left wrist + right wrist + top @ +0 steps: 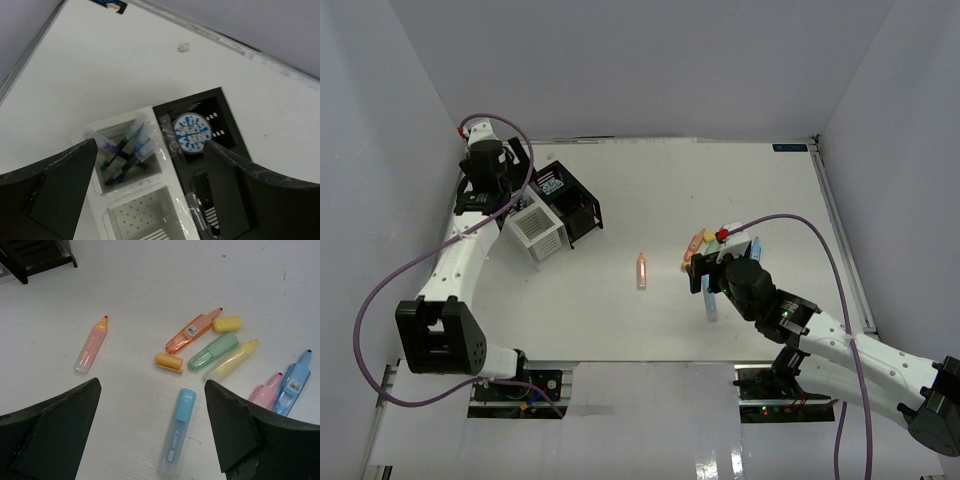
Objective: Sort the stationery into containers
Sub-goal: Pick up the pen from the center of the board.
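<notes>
The right gripper turns in line with the slanted, capped blue highlighter next and comes down onto the highlighter's body (709, 297) (178, 428) beside the cap.
My left gripper (150, 150) hangs open over the containers (560, 212), with nothing between its fingers. Under it, several thin dark pens (125, 150) lie in one white compartment. A round blue-white tub (192, 132) sits in the black compartment beside it, and the nearer white compartment (145, 215) holds nothing. My right gripper (152, 390) is open above a capped blue highlighter (179, 432) lying flat on the table, apart from both fingers. Beyond it lie orange (192, 331), green (214, 351), yellow (231, 359), pink (266, 390) and another blue (292, 385) highlighter. A pale orange highlighter (91, 346) lies alone to the left.
Two loose caps, an orange cap (169, 361) and a yellow cap (227, 323), lie among the highlighters. The table has a raised rim (840, 230) along its right and far sides, with white walls close behind. A purple cable (790, 222) loops over the right arm.
</notes>
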